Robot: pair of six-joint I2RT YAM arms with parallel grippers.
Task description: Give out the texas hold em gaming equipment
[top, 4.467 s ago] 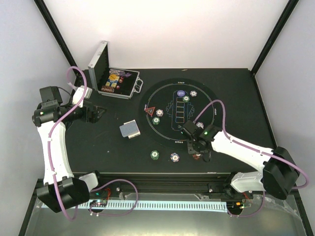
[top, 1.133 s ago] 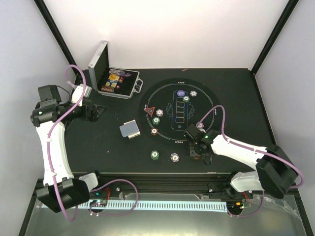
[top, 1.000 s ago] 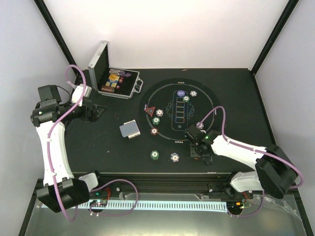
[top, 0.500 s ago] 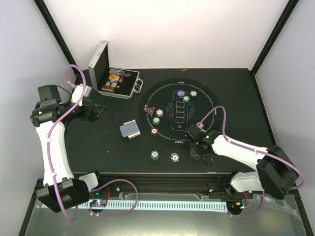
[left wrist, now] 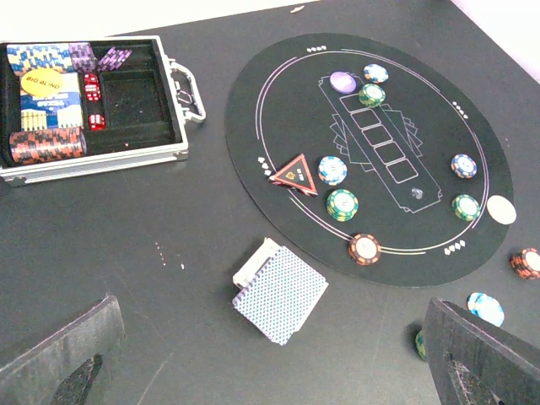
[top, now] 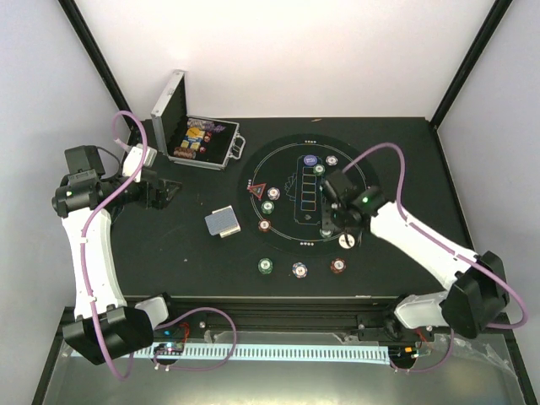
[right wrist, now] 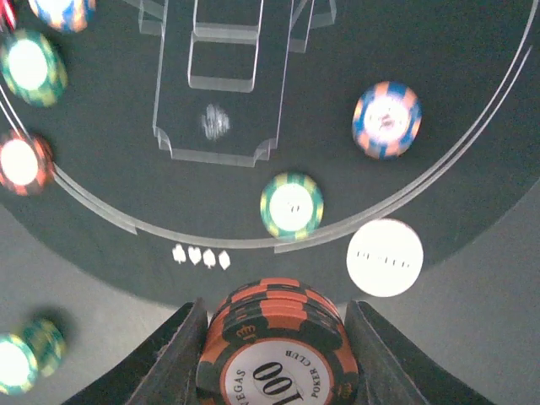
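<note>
The right gripper moves outward next, then down beside that blue chip, since the blue and green chips by the purple button lack a red stack.
My right gripper [right wrist: 277,325] is shut on a short stack of red-and-black poker chips [right wrist: 278,371] marked 100, held above the round black mat's [top: 287,228] near rim. Below it lie a green chip [right wrist: 291,205], a white button [right wrist: 384,257] and a blue chip [right wrist: 386,119]. One red chip [top: 337,265] lies off the mat near the table's front. From above, the right gripper [top: 335,221] hides its stack. My left gripper [left wrist: 274,363] hangs open and empty to the left of the card deck [left wrist: 278,291]. The red triangular marker [left wrist: 295,171] and purple button [left wrist: 342,81] sit on the mat.
The silver case [left wrist: 84,101] lies open at the back left with chips, dice and a yellow button inside. A green chip [top: 267,266] and a blue-white chip [top: 299,270] lie off the mat near the front edge. Further chips [left wrist: 342,204] dot the mat.
My right gripper closed on the red chip stack near the table's front, then rose and moved back over the mat's near rim, leaving one red chip behind. The left arm stayed put.
</note>
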